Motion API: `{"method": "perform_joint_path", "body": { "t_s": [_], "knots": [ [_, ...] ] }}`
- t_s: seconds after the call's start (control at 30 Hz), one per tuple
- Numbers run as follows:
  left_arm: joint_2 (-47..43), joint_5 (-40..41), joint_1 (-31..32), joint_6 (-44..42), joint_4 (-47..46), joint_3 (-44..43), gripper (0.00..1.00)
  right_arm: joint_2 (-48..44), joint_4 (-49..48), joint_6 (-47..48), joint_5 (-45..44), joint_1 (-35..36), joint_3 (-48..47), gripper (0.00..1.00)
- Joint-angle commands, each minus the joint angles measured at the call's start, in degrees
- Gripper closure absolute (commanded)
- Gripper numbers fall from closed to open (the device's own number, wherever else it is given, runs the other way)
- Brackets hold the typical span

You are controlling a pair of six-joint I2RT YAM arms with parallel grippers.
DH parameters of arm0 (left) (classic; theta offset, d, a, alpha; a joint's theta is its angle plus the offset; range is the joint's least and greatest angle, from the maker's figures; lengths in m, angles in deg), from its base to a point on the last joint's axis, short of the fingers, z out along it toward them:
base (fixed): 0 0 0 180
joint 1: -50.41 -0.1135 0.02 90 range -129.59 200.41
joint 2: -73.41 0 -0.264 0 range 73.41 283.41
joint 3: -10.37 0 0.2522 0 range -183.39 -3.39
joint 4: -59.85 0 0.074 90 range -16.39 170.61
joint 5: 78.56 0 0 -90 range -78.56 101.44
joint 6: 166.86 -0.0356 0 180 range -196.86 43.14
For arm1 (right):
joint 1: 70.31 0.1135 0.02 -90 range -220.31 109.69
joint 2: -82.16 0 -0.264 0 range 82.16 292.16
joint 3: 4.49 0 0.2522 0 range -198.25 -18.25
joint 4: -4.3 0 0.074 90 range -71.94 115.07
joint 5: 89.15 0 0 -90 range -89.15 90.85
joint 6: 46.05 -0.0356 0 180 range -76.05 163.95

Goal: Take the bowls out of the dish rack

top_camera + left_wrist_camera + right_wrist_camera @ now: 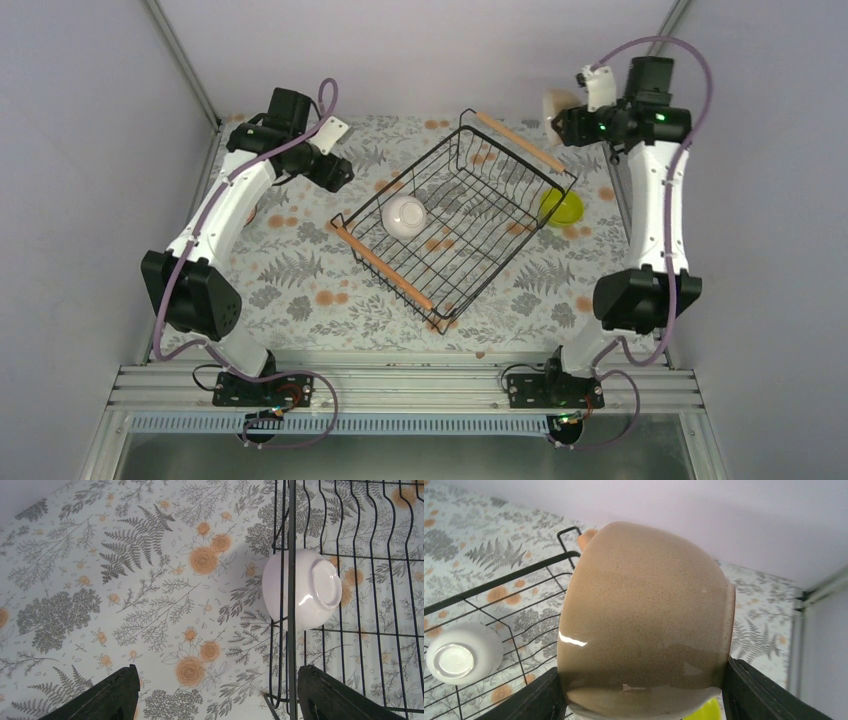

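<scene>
I should move my right gripper back and down to release the tan-beige bowl (644, 615) into the yellow-green bowl (705, 712). The yellow-green bowl is below the gripper, closer to my base, outside the rack.
The black wire dish rack (470, 215) with two wooden handles sits mid-table. One white bowl (405, 216) lies upside down in its left corner, and also shows in the left wrist view (305, 590) and the right wrist view (464, 652). My right gripper (562, 118) is raised at the far right corner, beyond the rack. It is shut on a tan-beige bowl (644, 615) held on its side. A yellow-green bowl (560, 207) sits on the table just right of the rack. My left gripper (215, 695) is open and empty, above the table at the rack's left edge (290, 540). The mint and patterned bowls are out of view.
The floral tablecloth (300, 280) covers the table. Grey walls close in the back and both sides. A wooden rack handle (586, 537) shows just behind the held bowl. The rack's near handle (385, 265) lies diagonally toward the front.
</scene>
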Motion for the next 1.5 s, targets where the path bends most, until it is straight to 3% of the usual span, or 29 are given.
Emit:
{"method": "perform_joint_path", "body": {
  "t_s": [0.0,0.23,0.67,1.03,1.47],
  "knots": [
    [1.53,-0.78,0.72,-0.26,-0.34,-1.80,0.21,-7.46,-3.54,-0.55,4.62,-4.79,1.44,0.43],
    [2.11,-0.81,1.24,-0.04,-0.44,-2.47,0.21,-13.28,-6.80,-0.67,9.58,-16.26,10.23,0.44],
    [2.60,-0.89,1.81,0.08,-0.83,-2.57,0.21,-19.32,-13.91,2.26,15.80,-25.99,32.78,0.46],
    [1.58,-0.59,1.93,0.16,-1.90,-0.16,0.21,-13.72,-15.40,4.97,22.57,-30.30,34.82,0.47],
    [0.24,0.35,1.99,-0.35,-2.53,1.90,0.21,-1.07,-20.30,6.76,29.02,-31.21,35.44,0.55]
  ]
}}
